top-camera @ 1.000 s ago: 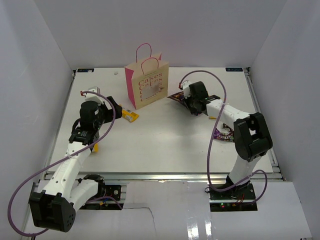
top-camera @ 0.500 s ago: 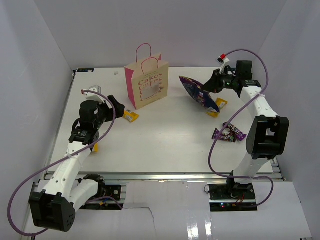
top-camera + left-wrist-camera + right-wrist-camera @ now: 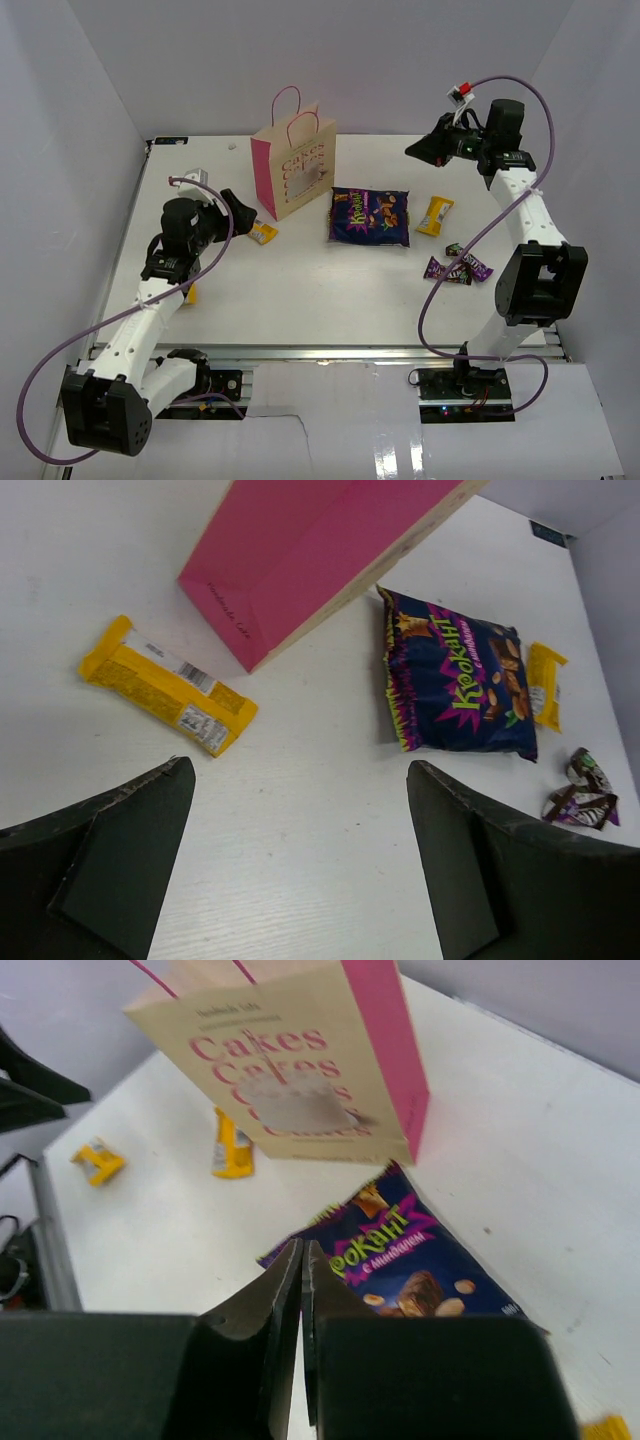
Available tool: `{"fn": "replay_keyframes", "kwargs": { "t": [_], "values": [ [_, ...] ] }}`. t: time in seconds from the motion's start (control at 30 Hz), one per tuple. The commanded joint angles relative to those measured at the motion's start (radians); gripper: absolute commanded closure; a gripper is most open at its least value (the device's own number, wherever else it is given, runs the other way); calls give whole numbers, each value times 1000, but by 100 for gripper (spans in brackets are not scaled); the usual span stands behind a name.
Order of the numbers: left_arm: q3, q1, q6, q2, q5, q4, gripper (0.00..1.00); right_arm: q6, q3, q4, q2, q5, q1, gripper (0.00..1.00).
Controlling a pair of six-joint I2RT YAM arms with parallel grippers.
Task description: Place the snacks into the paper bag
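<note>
I need to lower my left gripper toward the right in the top view, onto the dark blue candy bag's near corner point(image 3: 335, 236) by the paper bag point(image 3: 293, 165). That corner is uncovered, off to the right of my left gripper.
The paper bag point(image 3: 293, 165) stands upright at the back centre, with its pink side point(image 3: 300, 550) and its "Cakes" front point(image 3: 290, 1070) showing in the wrist views. The dark blue candy bag point(image 3: 371, 216) lies flat on the table to its right and also shows in the left wrist view point(image 3: 455, 675) and the right wrist view point(image 3: 400, 1260). One yellow bar point(image 3: 263, 232) lies by the paper bag's left corner, another point(image 3: 434, 215) lies right of the dark blue candy bag, and a third point(image 3: 190, 293) lies at the left. Dark purple candy packets point(image 3: 458, 268) lie at the right. My left gripper point(image 3: 232, 208) is open and empty above the table. My right gripper point(image 3: 418, 150) is shut and empty, raised at the back right.
White walls enclose the table point(image 3: 330, 290) on three sides. The arm bases stand at the near edge. My right arm's purple cable point(image 3: 440, 290) loops over the candy packets.
My right gripper had lifted the dark blue candy bag beside the paper bag. The dark blue candy bag now lies flat on the table, and the gripper has pulled up and back, shut and empty. The left arm barely moved.
</note>
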Motion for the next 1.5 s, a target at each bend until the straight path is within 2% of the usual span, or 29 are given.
{"fn": "replay_keyframes", "kwargs": {
  "t": [0.0, 0.1, 0.2, 0.3, 0.33, 0.5, 0.7, 0.8, 0.87, 1.0, 1.07, 1.1, 1.17, 1.23, 1.47],
  "values": [
    [-3, 6, -59, 23, 152, 86, 3, -193, 47, -225, 11, 169, 29, 92],
    [-29, -9, -187, 122, 323, 169, 2, -279, -28, -276, -8, 241, 67, 92],
    [-35, -118, -247, 234, 351, 241, 2, -319, -127, -277, -34, 251, 69, 92],
    [-26, -282, -285, 309, 290, 309, 2, -345, -197, -276, -61, 242, 69, 92],
    [-7, -351, -285, 381, 238, 311, 2, -350, -236, -274, -69, 239, 69, 92],
    [166, -448, -316, 604, 74, 300, 2, -376, -318, -273, -103, 219, 67, 92],
    [276, -469, -340, 783, -176, 282, 2, -374, -373, -264, -104, 225, 67, 85],
    [303, -469, -350, 822, -235, 294, 2, -376, -389, -259, -107, 236, 67, 80],
    [336, -469, -342, 851, -222, 300, 2, -379, -396, -253, -107, 236, 66, 75],
    [425, -469, -324, 961, -92, 328, 2, -389, -396, -254, -100, 231, 67, 66],
    [456, -469, -331, 981, -74, 340, 2, -400, -396, -254, -98, 222, 64, 58],
    [462, -469, -346, 991, -74, 343, 2, -408, -399, -254, -97, 215, 66, 50],
    [467, -466, -366, 994, -72, 348, 2, -435, -405, -256, -94, 204, 66, 43],
    [468, -457, -406, 1000, -66, 349, 2, -440, -410, -253, -85, 215, 66, 41],
    [517, -443, -521, 1069, -6, 348, 2, -416, -395, -239, -23, 294, 66, 43]
  ]
}}
